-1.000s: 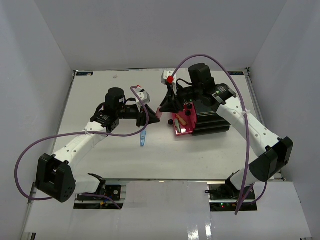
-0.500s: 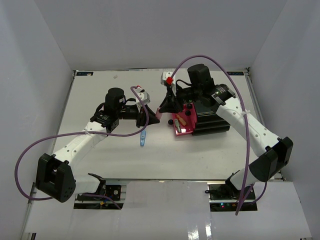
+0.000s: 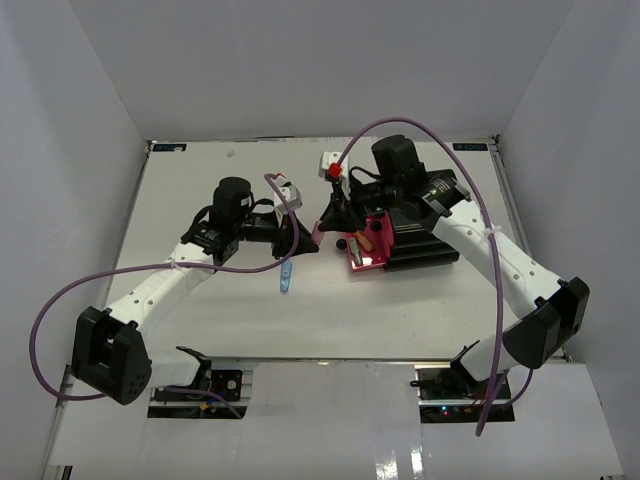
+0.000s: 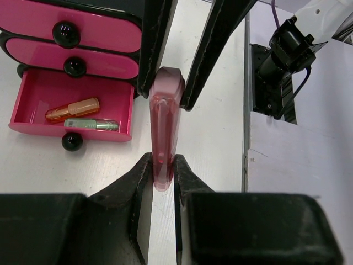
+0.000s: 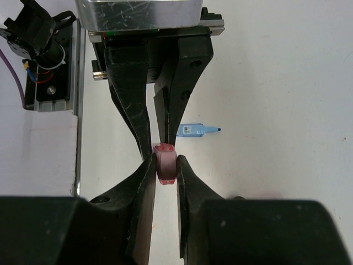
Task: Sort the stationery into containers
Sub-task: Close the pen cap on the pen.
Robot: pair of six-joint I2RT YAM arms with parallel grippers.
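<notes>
My right gripper tilts downward next, carries the pink pen over the open bottom drawer (image 3: 368, 250), lowers it inside and releases it, because that drawer already holds highlighters.
A translucent pink pen (image 4: 164, 121) is held slanted above the table, gripped at both ends. My left gripper (image 4: 162, 165) is shut on one end. My right gripper (image 5: 165, 165) is shut on the other end, whose tip (image 5: 165, 170) shows end-on. The two grippers meet nose to nose left of the cabinet, left (image 3: 303, 240) and right (image 3: 326, 220). The black cabinet (image 3: 415, 245) has magenta-pink drawers (image 4: 83, 30). Its bottom drawer (image 4: 33, 91) is open and holds an orange highlighter (image 4: 71, 109) and a green-capped one (image 4: 91, 125). A light-blue piece (image 3: 287, 277) lies on the table.
The light-blue piece also shows in the right wrist view (image 5: 197, 130), below the left gripper. The open drawer (image 3: 365, 255) juts out left of the cabinet. Purple cables (image 3: 440, 130) arc over both arms. White walls close in the table on three sides.
The right arm has shifted slightly toward the left gripper. The left arm and the light-blue piece have not moved.
</notes>
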